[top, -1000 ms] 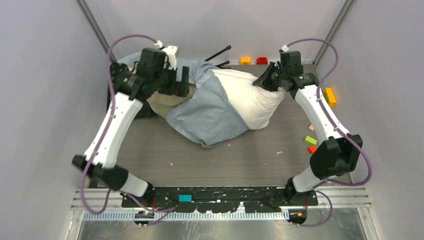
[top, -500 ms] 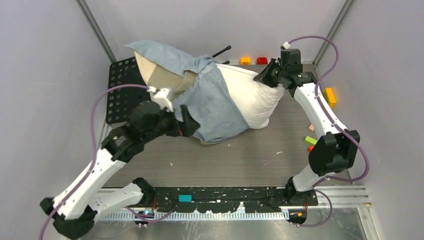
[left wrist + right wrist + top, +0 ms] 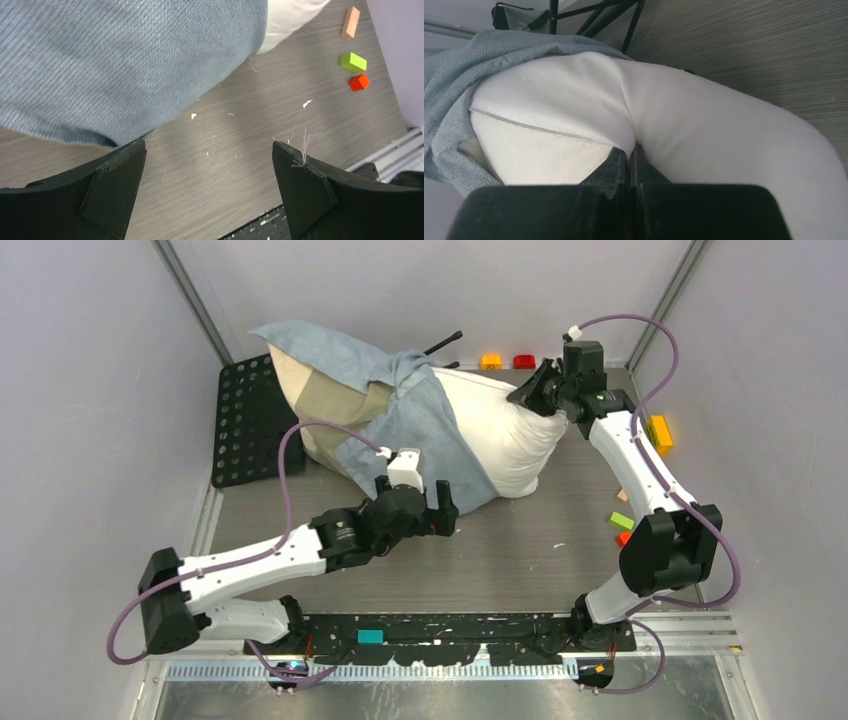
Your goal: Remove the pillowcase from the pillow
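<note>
The left gripper lowers its open fingers outward onto the pillowcase's near hem (image 3: 172, 103) below next, because the fingers span only bare tabletop.
The white pillow (image 3: 505, 440) lies at the back of the table, its right end bare. The pillowcase (image 3: 400, 425), blue-grey with cream and olive-tan blocks, covers its left half and bunches up at the back left. My right gripper (image 3: 528, 392) is shut on a pinch of the pillow's white cloth (image 3: 634, 125) at its far right end. My left gripper (image 3: 447, 510) is open and empty, low over the table at the near edge of the pillowcase (image 3: 125, 65), with bare tabletop between its fingers (image 3: 115, 185).
A black perforated plate (image 3: 245, 420) lies at the back left. Small coloured blocks lie along the right side (image 3: 621, 521) and at the back wall (image 3: 490, 361). A black stand's legs (image 3: 440, 345) show behind the pillow. The table's front rail (image 3: 440, 625) is well in front of my left gripper.
My left arm has swung from the back left down to the near middle of the table, empty. The pillowcase's back left end now stands uncovered. My right gripper has held still.
</note>
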